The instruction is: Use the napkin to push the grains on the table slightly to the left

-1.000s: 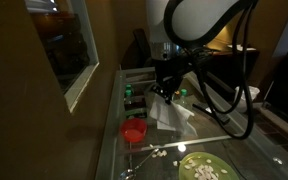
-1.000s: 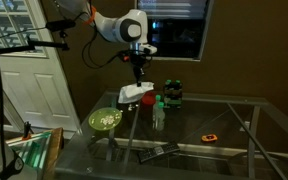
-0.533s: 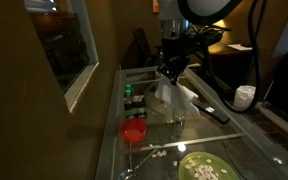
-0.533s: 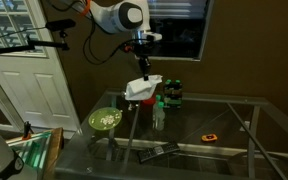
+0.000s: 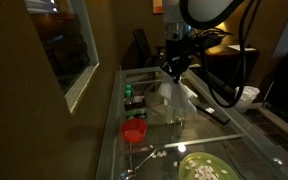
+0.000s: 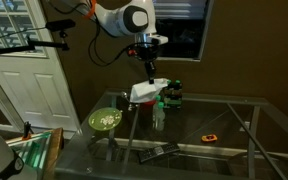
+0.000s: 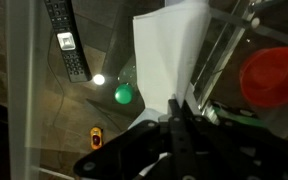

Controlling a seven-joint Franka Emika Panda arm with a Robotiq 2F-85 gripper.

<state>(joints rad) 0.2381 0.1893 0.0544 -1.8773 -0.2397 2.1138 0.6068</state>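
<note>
The robot's gripper needs to move past the clear bottle, lower the napkin there and release it, as bare glass shows between the black remote and the orange item.
My gripper is shut on the top of the white crumpled napkin, which hangs free above the glass table. Both also show in an exterior view, the gripper above the napkin. In the wrist view the napkin spreads out from my closed fingertips. The grains lie scattered on the glass nearer the camera, between the red cup and the green plate, well away from the napkin.
A red cup stands near the table's edge and shows in the wrist view. A green plate holds pale pieces. A silver spoon, a black remote, a clear bottle and an orange item are also there.
My gripper has risen with the napkin and shifted sideways above the table, away from the green plate. The napkin now hangs higher off the glass.
</note>
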